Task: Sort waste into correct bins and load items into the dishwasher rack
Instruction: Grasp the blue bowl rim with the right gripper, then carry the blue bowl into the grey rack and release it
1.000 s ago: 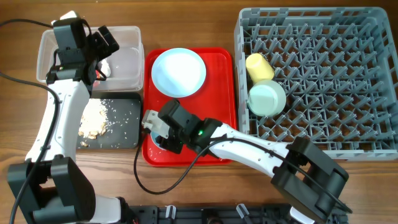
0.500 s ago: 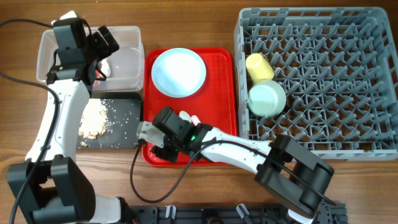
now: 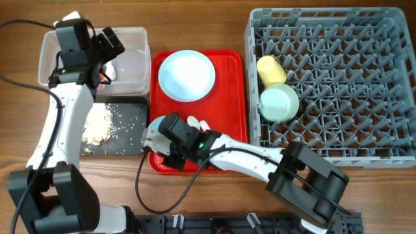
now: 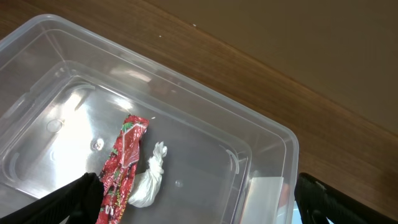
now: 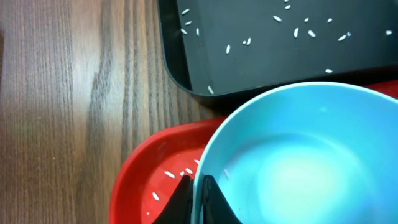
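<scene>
The slots beside the yellow cup are empty, so my right gripper should next move up and outward over the grey rack [image 3: 351, 84], tilt the bowl and let it go at those slots.
My right gripper [image 5: 199, 190] is shut on the rim of the pale blue bowl [image 5: 298, 155], one finger inside and one outside. The bowl sits at the front left corner of the red tray [image 5: 146, 186]; from overhead only a sliver of the bowl [image 3: 152, 130] shows under the right gripper [image 3: 157, 140]. My left gripper [image 4: 196, 202] hangs open over the clear tub [image 4: 261, 134], where the red wrapper [image 4: 124, 158] and white scrap [image 4: 149, 183] lie. Beige leftovers [image 3: 97, 125] lie in the black tray [image 3: 133, 123]. The grey rack [image 3: 351, 84] holds a yellow cup [image 3: 270, 68] and a mint bowl [image 3: 279, 102].
A pale blue plate [image 3: 186, 75] rests at the back of the red tray [image 3: 227, 130], and white cutlery [image 3: 196, 123] lies beside my right wrist. Loose rice grains dot the black tray [image 5: 261, 56] and the red tray's corner. Bare wooden table lies left of them.
My right gripper has swung left over the red tray's front corner and its jaws have shut on the blue bowl's rim. The left arm has not moved.
</scene>
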{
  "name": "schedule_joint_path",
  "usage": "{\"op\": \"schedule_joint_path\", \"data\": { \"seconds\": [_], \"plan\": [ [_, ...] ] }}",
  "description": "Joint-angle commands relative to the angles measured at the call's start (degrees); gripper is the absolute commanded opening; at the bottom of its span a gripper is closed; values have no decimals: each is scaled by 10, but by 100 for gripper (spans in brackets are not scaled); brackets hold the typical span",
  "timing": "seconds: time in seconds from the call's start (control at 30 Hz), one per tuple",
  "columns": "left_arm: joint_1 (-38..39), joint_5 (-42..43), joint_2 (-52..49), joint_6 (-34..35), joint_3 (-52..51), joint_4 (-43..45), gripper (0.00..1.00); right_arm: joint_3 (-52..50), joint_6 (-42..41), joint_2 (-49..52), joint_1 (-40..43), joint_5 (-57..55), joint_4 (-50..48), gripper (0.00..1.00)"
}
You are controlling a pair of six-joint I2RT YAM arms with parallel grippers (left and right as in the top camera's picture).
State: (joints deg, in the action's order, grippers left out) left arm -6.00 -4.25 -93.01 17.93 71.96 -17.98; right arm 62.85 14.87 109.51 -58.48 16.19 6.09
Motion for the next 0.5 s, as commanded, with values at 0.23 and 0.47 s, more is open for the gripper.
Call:
{"op": "schedule_joint_path", "data": {
  "seconds": [0.23, 0.47],
  "plan": [
    [-2, -2, 3, 5, 2, 1, 100, 8, -2, -26, -2, -3, 19, 4],
    [-2, -2, 3, 5, 2, 1, 100, 9, -78, -123, 3, -66, 66, 4]
  ]
}}
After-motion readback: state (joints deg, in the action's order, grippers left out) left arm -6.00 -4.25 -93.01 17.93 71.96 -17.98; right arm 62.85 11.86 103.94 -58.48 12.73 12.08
